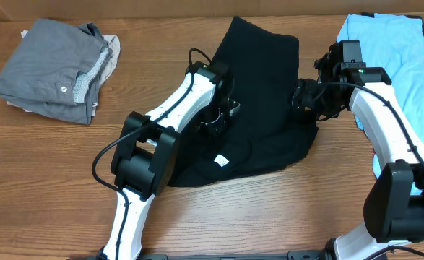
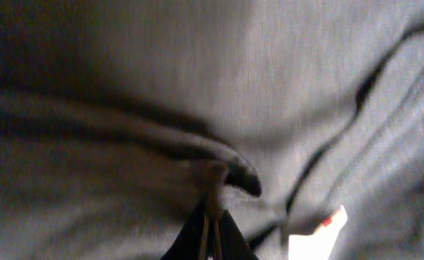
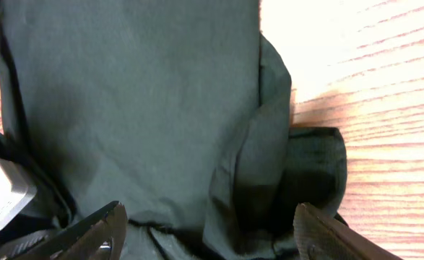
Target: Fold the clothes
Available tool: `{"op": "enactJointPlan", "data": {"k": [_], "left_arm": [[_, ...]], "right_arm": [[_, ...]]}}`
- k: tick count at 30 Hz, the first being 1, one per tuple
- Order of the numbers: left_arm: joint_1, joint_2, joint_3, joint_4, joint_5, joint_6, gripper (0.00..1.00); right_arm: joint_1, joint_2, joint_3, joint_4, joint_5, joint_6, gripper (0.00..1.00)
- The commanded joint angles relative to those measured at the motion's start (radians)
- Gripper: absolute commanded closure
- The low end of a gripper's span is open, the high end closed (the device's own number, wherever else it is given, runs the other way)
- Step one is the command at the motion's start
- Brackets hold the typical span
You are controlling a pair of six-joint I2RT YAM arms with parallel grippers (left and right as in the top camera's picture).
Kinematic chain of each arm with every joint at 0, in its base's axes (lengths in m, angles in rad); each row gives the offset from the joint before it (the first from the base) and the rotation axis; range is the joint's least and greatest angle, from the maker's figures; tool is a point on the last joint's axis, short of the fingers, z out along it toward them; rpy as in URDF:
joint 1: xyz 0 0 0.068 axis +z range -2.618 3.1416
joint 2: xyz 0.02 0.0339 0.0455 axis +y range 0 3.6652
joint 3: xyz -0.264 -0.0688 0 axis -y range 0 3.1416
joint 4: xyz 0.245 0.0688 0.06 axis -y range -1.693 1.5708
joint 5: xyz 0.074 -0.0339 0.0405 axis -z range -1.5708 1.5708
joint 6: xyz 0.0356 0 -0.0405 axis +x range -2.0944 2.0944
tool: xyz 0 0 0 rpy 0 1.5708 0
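Note:
The folded sleeve edge of the black T-shirt is a raised fold between my open fingers, so my right gripper should next move down and close there.
The black T-shirt lies partly folded in the middle of the table, its small white label facing up near the front. My left gripper rests on the shirt's left part. In the left wrist view its jaws are shut, pinching a raised fold of the black fabric, with the white label just to the right. My right gripper hovers at the shirt's right edge. It stands open over a folded sleeve edge, with fabric below the gap. A light blue T-shirt lies far right.
A pile of folded grey garments sits at the back left. The right arm crosses over the light blue T-shirt. Bare wooden table shows in front and to the left of the black shirt.

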Motion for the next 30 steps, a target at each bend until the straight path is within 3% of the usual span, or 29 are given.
{"op": "enactJointPlan", "data": {"k": [1,12,18,30], "left_arm": [[0.026,-0.007,0.138,-0.089,-0.048,-0.061,0.96],[0.138,-0.086,0.725,-0.427,-0.19,-0.17,0.96],[0.176,-0.192,0.776,-0.422,-0.225,-0.226,0.96],[0.18,-0.258,0.776,-0.383,-0.223,-0.233,0.96]], "right_arm": [[-0.004,0.005,-0.001,0.001,0.006,-0.002,0.22],[-0.004,0.005,-0.001,-0.022,0.004,-0.006,0.22],[-0.003,0.005,-0.024,-0.005,0.011,-0.018,0.24],[0.018,0.033,-0.203,0.289,0.011,-0.043,0.39]]}}
